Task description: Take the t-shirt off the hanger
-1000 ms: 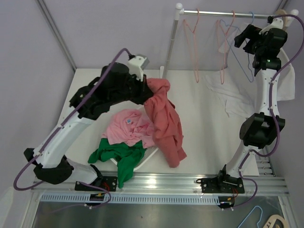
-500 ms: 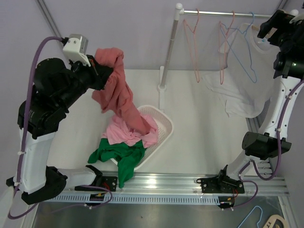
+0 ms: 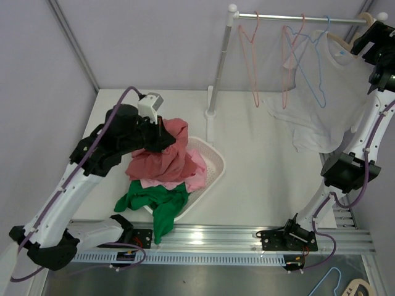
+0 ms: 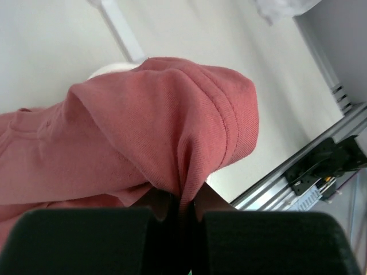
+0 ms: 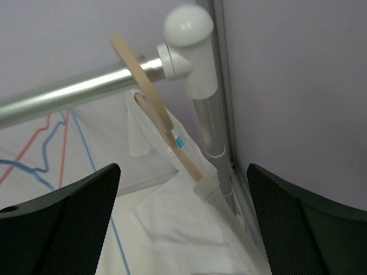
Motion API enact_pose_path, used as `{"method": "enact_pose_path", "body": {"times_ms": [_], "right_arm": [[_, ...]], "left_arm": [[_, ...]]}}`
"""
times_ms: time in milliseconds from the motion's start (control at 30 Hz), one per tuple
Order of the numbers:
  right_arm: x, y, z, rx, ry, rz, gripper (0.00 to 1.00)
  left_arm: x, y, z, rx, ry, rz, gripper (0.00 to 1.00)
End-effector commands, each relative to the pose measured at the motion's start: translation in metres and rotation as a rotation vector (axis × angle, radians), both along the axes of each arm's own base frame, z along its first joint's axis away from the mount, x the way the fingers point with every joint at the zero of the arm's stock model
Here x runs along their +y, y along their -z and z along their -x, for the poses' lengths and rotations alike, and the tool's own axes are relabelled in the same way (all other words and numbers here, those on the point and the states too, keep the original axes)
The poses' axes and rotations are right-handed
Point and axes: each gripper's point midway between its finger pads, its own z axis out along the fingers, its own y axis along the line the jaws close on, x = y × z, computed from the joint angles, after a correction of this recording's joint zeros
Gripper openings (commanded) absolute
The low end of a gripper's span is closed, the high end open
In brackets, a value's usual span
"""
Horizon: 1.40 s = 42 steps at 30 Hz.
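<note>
The red t-shirt is still held up in a heap over the white basket (image 3: 214, 161), so the robot's left gripper goes down into the basket next and opens.
A white t-shirt (image 3: 321, 105) hangs on a wooden hanger (image 3: 345, 38) at the right end of the rail (image 3: 278, 16). My right gripper (image 3: 374, 44) is open beside that end of the rail. In the right wrist view the hanger (image 5: 150, 103) and the white shirt (image 5: 189, 229) lie between and beyond its spread fingers (image 5: 63, 217), apart from them; the gripper (image 5: 182, 172) is empty. My left gripper (image 3: 160, 131) is shut on a red t-shirt (image 3: 162, 154) that is bunched over the white basket (image 3: 214, 161). The left wrist view shows the red cloth (image 4: 143, 126) pinched in the gripper (image 4: 184, 200).
Two pink wire hangers (image 3: 250, 43) (image 3: 289, 52) and a blue one (image 3: 318, 71) hang bare on the rail. A pink shirt (image 3: 196, 176) lies in the basket and a green one (image 3: 157, 200) spills over its near rim. The rail post (image 3: 216, 74) stands behind the basket.
My left arm has come down from high at the left and brought the red t-shirt onto the basket. My right arm has moved off to the right, clear of the white t-shirt.
</note>
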Motion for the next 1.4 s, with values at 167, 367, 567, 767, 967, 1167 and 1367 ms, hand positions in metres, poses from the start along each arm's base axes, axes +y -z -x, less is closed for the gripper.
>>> {"method": "enact_pose_path", "body": {"times_ms": [167,367,567,767,967,1167,1367], "right_arm": [[0.004,0.029,-0.036,0.014,-0.146,-0.011,0.95],[0.011,0.037,-0.053,-0.013,-0.220,-0.045,0.88],[0.015,0.036,-0.059,-0.037,-0.263,-0.031,0.69],[0.016,0.028,-0.060,-0.066,-0.275,0.004,0.71],[0.020,0.027,-0.069,-0.071,-0.275,0.052,0.68],[0.026,0.033,-0.079,-0.062,-0.268,0.098,0.67],[0.033,0.035,-0.086,-0.059,-0.260,0.122,0.48]], "left_arm": [[0.000,-0.091,0.065,-0.114,0.107,0.197,0.01],[0.000,-0.093,0.083,-0.072,0.154,0.178,0.01],[-0.007,0.000,0.051,0.057,0.066,0.105,0.01],[0.009,0.090,0.002,0.186,-0.064,0.062,0.01],[0.028,0.179,-0.018,0.352,-0.213,-0.026,0.04],[0.008,0.246,-0.012,0.559,-0.174,0.055,0.14],[0.012,0.253,-0.015,0.529,-0.222,0.061,0.99]]}}
